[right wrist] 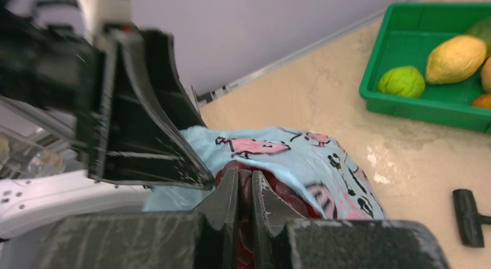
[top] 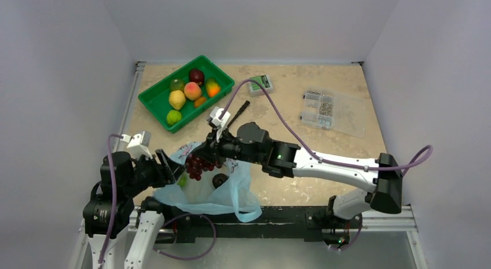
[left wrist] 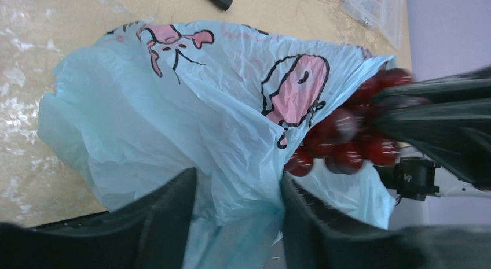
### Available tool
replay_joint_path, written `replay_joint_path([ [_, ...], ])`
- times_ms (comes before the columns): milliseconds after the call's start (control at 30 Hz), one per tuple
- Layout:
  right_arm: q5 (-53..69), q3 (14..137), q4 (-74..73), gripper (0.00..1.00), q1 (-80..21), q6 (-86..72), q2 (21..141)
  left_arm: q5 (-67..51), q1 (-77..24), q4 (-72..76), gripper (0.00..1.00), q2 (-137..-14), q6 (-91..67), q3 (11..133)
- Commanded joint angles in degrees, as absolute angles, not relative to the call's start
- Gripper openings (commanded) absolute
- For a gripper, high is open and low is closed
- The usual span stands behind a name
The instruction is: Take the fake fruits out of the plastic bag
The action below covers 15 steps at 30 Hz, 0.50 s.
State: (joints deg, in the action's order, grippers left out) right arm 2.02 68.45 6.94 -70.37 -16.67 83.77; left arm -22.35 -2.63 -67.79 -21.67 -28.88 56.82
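The spot beside the lemon is empty, so my right gripper will next lift the grape bunch (top: 195, 165) outward, lower it onto the tray's bare bottom (top: 158, 102) there and let it go.
The light-blue plastic bag (top: 217, 195) with pink cartoon prints lies at the near edge, its mouth toward the arms. My right gripper (top: 213, 155) is shut on a dark red-purple grape bunch (top: 195, 165) and holds it at the bag's mouth; the right wrist view shows the jaws (right wrist: 245, 179) pinching a grape, with more grapes (right wrist: 285, 194) under the bag (right wrist: 289, 156). My left gripper (left wrist: 237, 176) has its fingers apart, with bunched bag film (left wrist: 173, 107) between them and the grapes (left wrist: 347, 147) just beyond. A dark round fruit (top: 220, 180) is still in the bag.
A green tray (top: 155, 114) at the back left holds a lemon (top: 177, 99), a peach (top: 193, 91) and several other fruits. A black tool (top: 239, 113) lies behind the right wrist. A small box (top: 261, 84) and a clear parts case (top: 333, 110) sit at the back right.
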Motion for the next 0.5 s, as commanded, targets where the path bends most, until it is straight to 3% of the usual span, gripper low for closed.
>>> replay_joint_path([
  [0,-2.33,73.44,6.62,0.0,-70.4,-17.96,78.74,-21.83,-2.37,-72.07,0.44,-23.0,-27.35,55.25],
  [167,-7.63,76.63,3.57,0.0,-70.11,-17.94,76.79,-17.97,-2.37,-71.53,0.21,-22.21,-28.03,55.19],
  [333,-8.81,80.35,2.61,0.0,-69.31,-16.91,76.63,-17.47,-2.37,-66.38,0.18,-22.75,-29.41,53.81],
  [400,-8.34,81.5,3.31,0.0,-69.18,-17.04,77.0,-16.59,-2.37,-63.39,0.09,-23.7,-30.27,53.03],
  [467,-8.62,82.93,4.09,0.0,-69.09,-16.84,78.04,-16.51,-2.37,-60.33,0.06,-26.02,-30.81,52.91],
])
